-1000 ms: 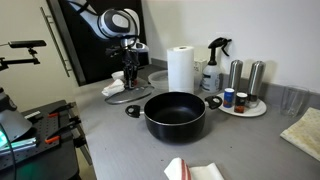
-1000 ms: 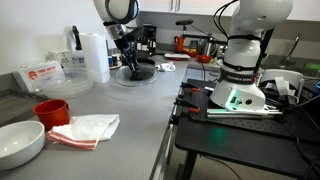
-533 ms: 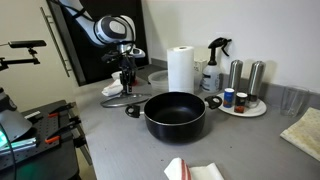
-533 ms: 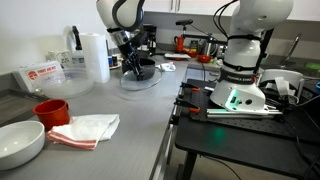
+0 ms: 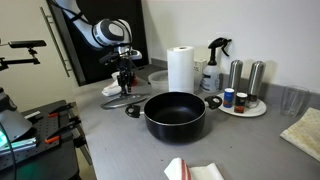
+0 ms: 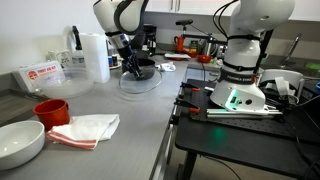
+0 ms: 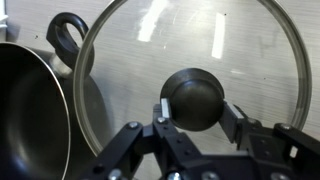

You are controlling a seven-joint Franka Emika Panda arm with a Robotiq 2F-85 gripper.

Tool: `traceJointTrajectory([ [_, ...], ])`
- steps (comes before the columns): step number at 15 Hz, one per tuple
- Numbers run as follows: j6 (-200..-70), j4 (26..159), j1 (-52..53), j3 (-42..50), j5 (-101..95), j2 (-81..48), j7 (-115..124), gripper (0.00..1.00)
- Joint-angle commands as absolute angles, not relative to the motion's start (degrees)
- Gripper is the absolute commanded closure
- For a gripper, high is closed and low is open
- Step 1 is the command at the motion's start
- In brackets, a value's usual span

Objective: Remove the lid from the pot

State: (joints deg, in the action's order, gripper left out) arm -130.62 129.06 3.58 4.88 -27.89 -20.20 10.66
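My gripper lowers the lid onto the bare, clear patch of the grey counter [image 5: 121,117] beside the pot's handle next because that patch is bare, and releases the black knob.
The pot [image 5: 175,115] is a wide black vessel standing open on the grey counter; its wall and one handle show at the left of the wrist view [image 7: 30,110]. The lid [image 7: 200,45] is clear glass with a metal rim and a black knob. It is off the pot and low over the counter beside it, in both exterior views [image 5: 122,98] [image 6: 140,83]. My gripper [image 7: 197,107] is shut on the lid's knob, one finger on each side. It also shows in both exterior views [image 5: 124,78] [image 6: 133,65].
A paper towel roll [image 5: 180,68], a spray bottle [image 5: 214,62] and a round tray of shakers [image 5: 245,108] stand behind the pot. A red cup [image 6: 50,110], a white cloth [image 6: 90,128] and a white bowl [image 6: 20,143] lie nearer the counter's end. My own base [image 6: 240,70] stands alongside.
My gripper has carried the lid away from the pot's side and down closer to the counter. The pot has not moved.
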Motion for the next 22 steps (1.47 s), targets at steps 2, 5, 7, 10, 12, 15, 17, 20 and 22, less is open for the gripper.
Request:
traceJointTrajectory([
  [2, -131.0, 129.3, 4.8, 5.0, -31.1, -19.9, 10.8, 0.75],
  [5, -131.2, 129.5, 4.6, 4.6, -30.0, -20.2, 10.3, 0.75],
  [7, -131.2, 129.5, 4.3, 4.2, -29.1, -20.5, 9.5, 0.75],
  [10, -132.1, 129.5, 3.9, 3.8, -28.5, -20.8, 8.1, 0.75],
  [12, -133.0, 129.6, 3.6, 3.4, -27.6, -21.0, 6.5, 0.75],
  [15, -134.5, 129.8, 2.7, 2.4, -24.6, -21.4, 3.3, 0.75],
  [17, -135.5, 129.9, 1.7, 1.3, -21.2, -21.7, 0.5, 0.75],
  [20, -138.0, 127.9, -2.0, 1.9, -16.6, -25.0, -6.3, 0.75],
  [22, -138.7, 126.9, -4.3, 2.0, -14.2, -26.4, -9.9, 0.75],
])
